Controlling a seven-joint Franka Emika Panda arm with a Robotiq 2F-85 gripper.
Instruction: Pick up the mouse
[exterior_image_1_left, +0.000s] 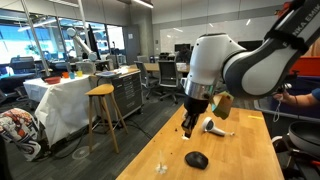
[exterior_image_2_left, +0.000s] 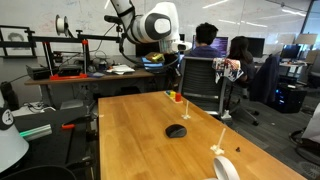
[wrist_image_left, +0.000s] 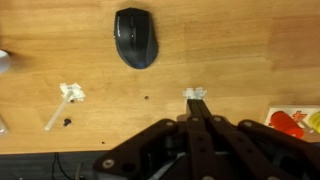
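My gripper will rise higher above the wooden table and open its fingers wide, because they are pressed together, empty, and the mouse lies apart from them.
The mouse is black, oval and low-domed, and lies on the wooden table. It shows in both exterior views. My gripper hangs above the table, apart from the mouse, with its fingers pressed together and nothing between them. In the wrist view the mouse is ahead of the fingertips and off to the left. In an exterior view the gripper is above and behind the mouse. It also shows in an exterior view, over the table's far end.
A white-and-grey hair-dryer-shaped object lies near the gripper. Small white plastic bits and tiny dark specks lie on the wood. A red-and-yellow item sits at the right. People sit at desks beyond the table.
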